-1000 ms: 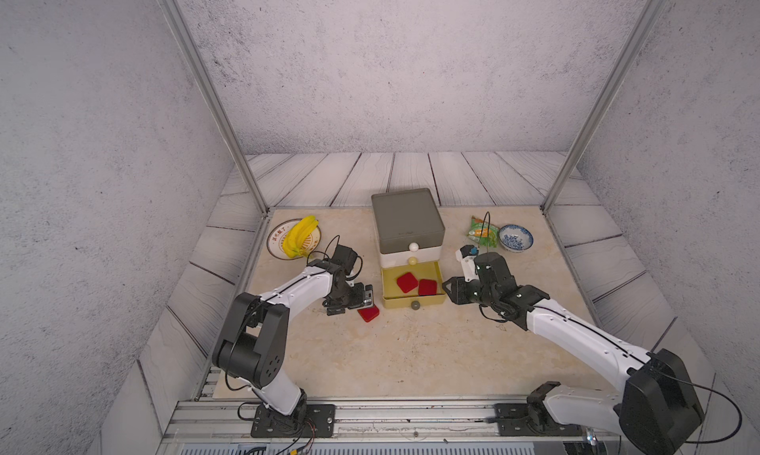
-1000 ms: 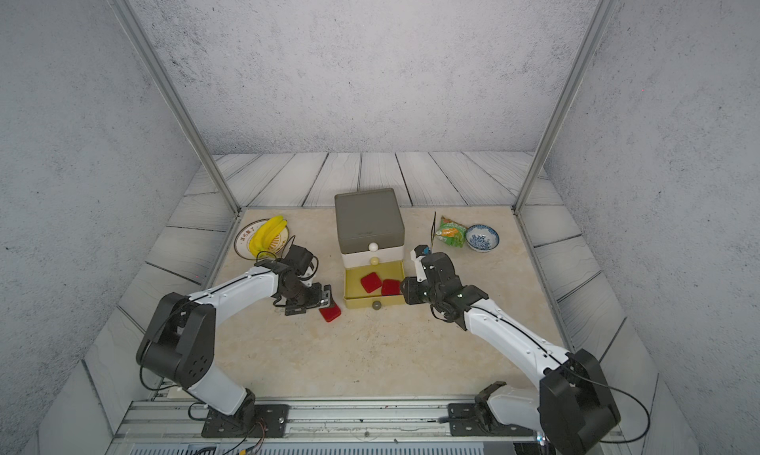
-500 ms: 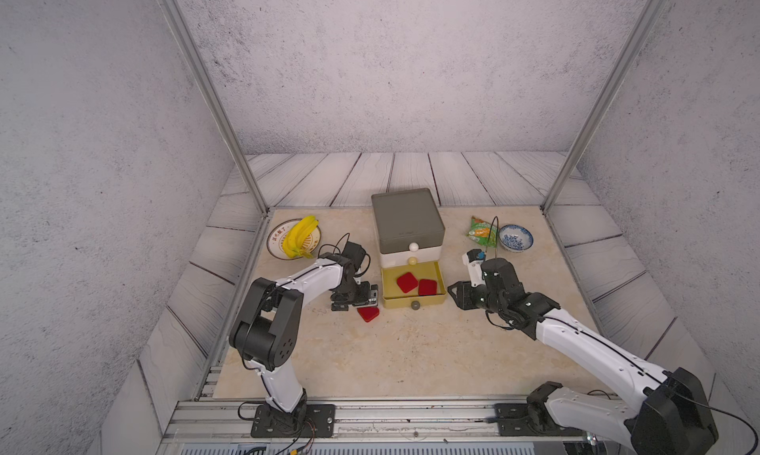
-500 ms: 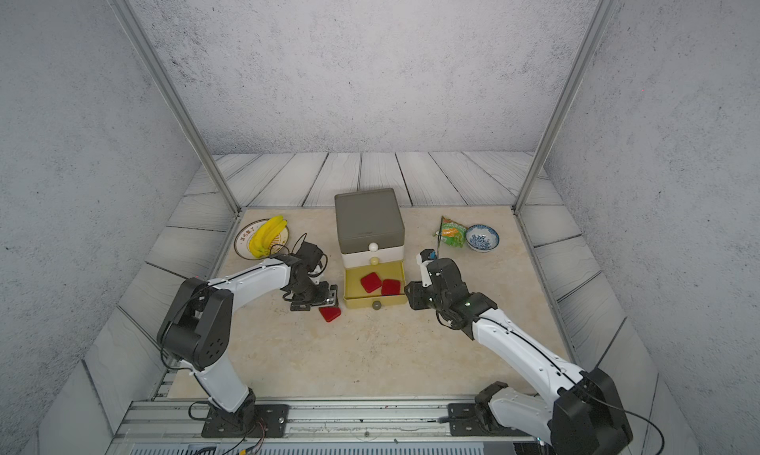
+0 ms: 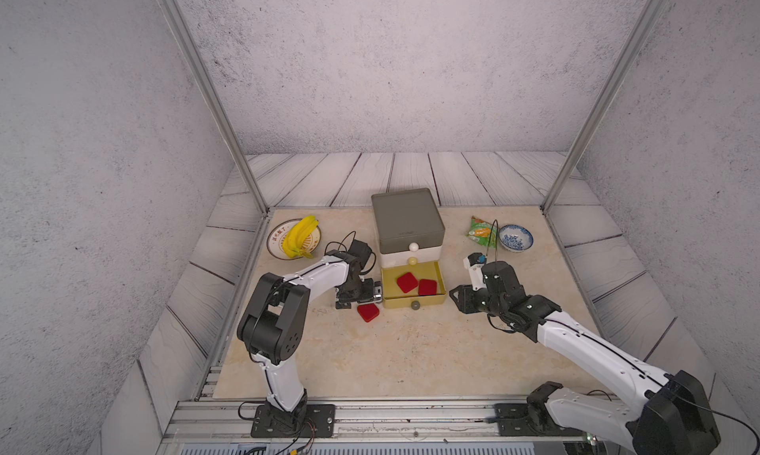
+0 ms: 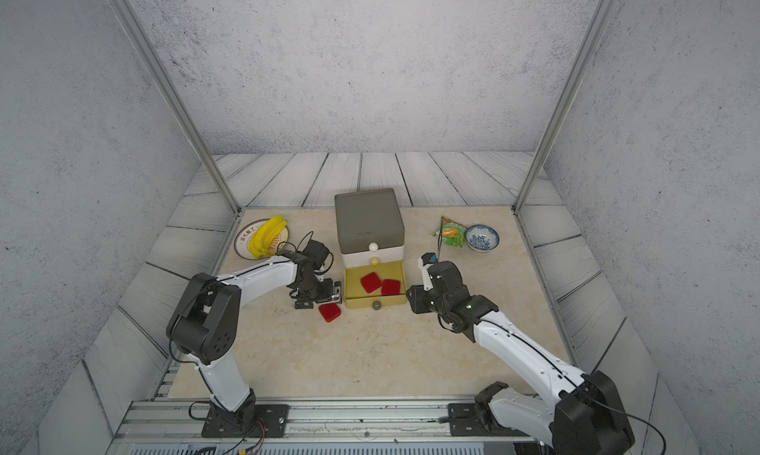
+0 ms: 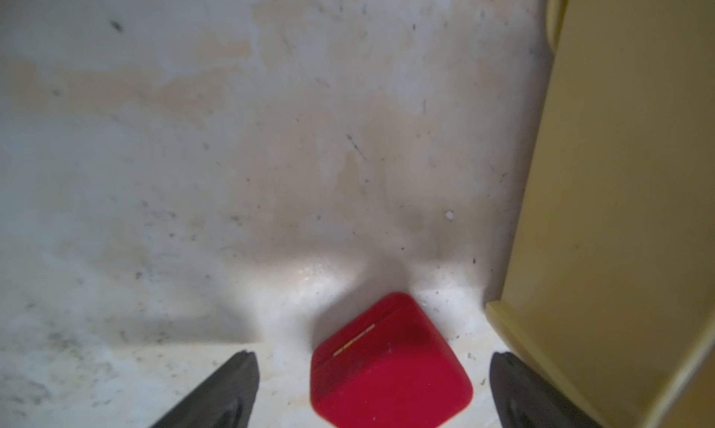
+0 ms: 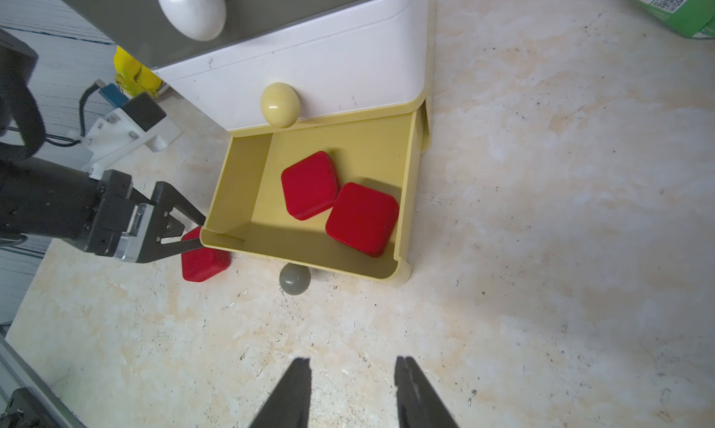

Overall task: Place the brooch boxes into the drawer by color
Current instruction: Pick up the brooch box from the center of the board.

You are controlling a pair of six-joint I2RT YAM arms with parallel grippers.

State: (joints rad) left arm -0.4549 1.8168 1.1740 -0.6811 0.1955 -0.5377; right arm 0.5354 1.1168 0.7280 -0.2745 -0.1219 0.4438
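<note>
My left gripper will next move down a little toward the table and close on the loose red brooch box (image 7: pixel 392 368), because it is already between the open fingers.
The drawer (image 5: pixel 407 222) stands mid-table with its yellow bottom tier (image 5: pixel 442 282) pulled open. Two red brooch boxes (image 5: pixel 407 282) (image 5: pixel 427 286) lie inside it, also seen in the right wrist view (image 8: pixel 309 184) (image 8: pixel 361 219). A third red brooch box (image 5: pixel 368 312) (image 6: pixel 330 312) lies on the table by the tier's front left corner. My left gripper (image 5: pixel 364 300) (image 7: pixel 373 354) is open just over it. In the left wrist view this box (image 7: pixel 390 368) sits between the spread fingertips, untouched. My right gripper (image 5: pixel 454 298) (image 8: pixel 354 359) hangs open and empty to the right of the tier.
A plate of bananas (image 5: pixel 294 239) sits at the back left. A green snack packet (image 5: pixel 481 231) and a blue-patterned bowl (image 5: pixel 515 237) sit at the back right. The grey knob (image 8: pixel 295 278) sticks out from the open tier's front.
My left arm's elbow has swung in toward the middle while its gripper stayed by the loose red box. My right gripper has drawn back slightly from the drawer.
</note>
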